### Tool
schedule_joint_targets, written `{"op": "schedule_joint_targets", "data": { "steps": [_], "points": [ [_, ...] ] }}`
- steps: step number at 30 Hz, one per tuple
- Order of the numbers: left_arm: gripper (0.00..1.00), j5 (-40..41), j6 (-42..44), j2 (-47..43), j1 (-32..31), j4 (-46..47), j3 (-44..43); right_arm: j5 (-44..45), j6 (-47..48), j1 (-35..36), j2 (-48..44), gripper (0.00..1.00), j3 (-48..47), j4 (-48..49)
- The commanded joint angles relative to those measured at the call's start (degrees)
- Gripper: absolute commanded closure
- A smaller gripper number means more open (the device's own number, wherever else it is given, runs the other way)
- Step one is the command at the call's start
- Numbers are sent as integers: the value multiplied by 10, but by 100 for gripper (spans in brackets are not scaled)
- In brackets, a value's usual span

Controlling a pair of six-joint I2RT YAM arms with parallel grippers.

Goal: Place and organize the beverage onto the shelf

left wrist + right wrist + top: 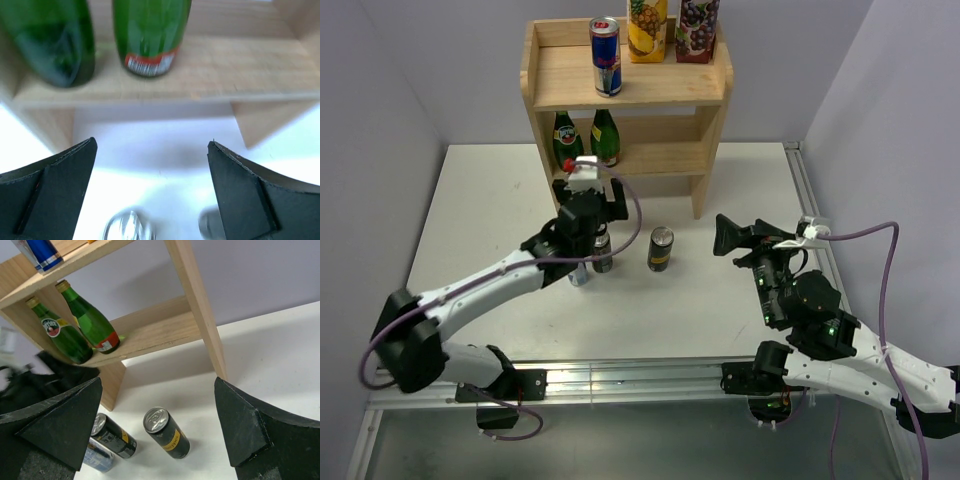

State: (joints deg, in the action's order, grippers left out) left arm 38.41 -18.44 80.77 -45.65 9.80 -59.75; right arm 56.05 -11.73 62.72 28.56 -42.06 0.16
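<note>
The blue-silver can (579, 272) is still off the shelf (560, 92), below the left gripper and nearer the robot's base, so the left gripper will draw back and down onto it next.
The wooden shelf (560, 92) stands at the back; it also shows in the left wrist view (215, 75) and the right wrist view (150, 335). A Red Bull can (606, 55) and two juice cartons (648, 28) stand on its top board. Two green bottles (605, 137) stand on the lower tier. A black can (661, 249) stands on the table, also seen from the right wrist (167, 432). My left gripper (590, 240) is open above a second black can (112, 435) and a blue-silver can (579, 272). My right gripper (727, 238) is open and empty, right of the cans.
The shelf's right side panel (705, 170) reaches the table behind the free black can. A metal rail (810, 190) runs along the table's right edge. Grey walls close in the back and sides. A purple cable (880, 290) loops over the right arm.
</note>
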Motion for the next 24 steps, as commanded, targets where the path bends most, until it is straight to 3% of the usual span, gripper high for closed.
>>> {"op": "schedule_joint_targets", "data": {
  "steps": [1, 8, 16, 24],
  "points": [
    [1, 4, -41, -113, -15, -52, 37, 2, -9, -4, -7, 0, 8, 3],
    [1, 16, -70, -232, -49, -154, 146, -7, -21, -5, -4, 0, 11, 5],
    [1, 70, -211, -284, -94, -177, 269, -14, -30, -5, -6, 0, 8, 3],
    [1, 99, -271, -239, -112, -152, 308, -15, -30, -5, -11, 0, 10, -10]
  ]
}}
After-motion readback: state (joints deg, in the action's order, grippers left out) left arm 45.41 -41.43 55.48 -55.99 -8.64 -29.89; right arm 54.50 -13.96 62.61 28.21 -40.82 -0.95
